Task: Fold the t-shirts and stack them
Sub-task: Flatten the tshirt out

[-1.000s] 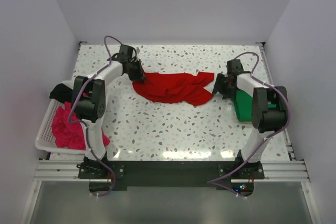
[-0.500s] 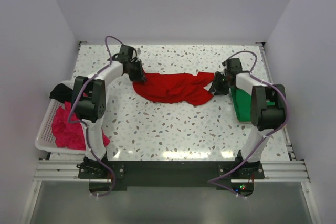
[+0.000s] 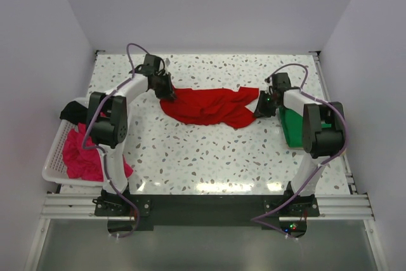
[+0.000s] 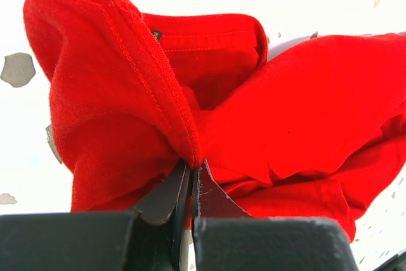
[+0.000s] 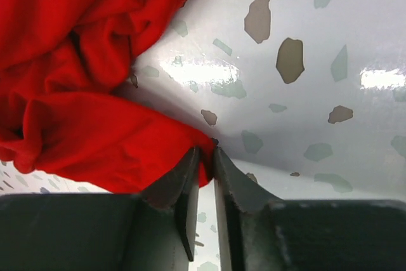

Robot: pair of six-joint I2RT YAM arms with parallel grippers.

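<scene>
The red t-shirt (image 3: 209, 106) is bunched, so next my left gripper will lift, move outward toward the far edge of the table and release there.
The red t-shirt (image 3: 209, 106) lies bunched between my two grippers on the far middle of the table. My left gripper (image 3: 167, 94) is shut on its left end; the left wrist view shows the jaws pinching a hemmed red fold (image 4: 127, 87). My right gripper (image 3: 260, 107) is shut on its right end, where a red edge (image 5: 114, 144) sits between the fingertips. A folded green t-shirt (image 3: 293, 128) lies under the right arm. The magenta t-shirt (image 3: 81, 152) and the black t-shirt (image 3: 72, 113) lie in the basket.
The white slotted basket (image 3: 53, 164) stands at the table's left edge, the magenta cloth spilling over its right side. White walls close in the back and both sides. The speckled tabletop (image 3: 209, 157) lies in front of the red shirt.
My right gripper has moved slightly left at the red shirt's right end. The left gripper and the shirt's left end have held still.
</scene>
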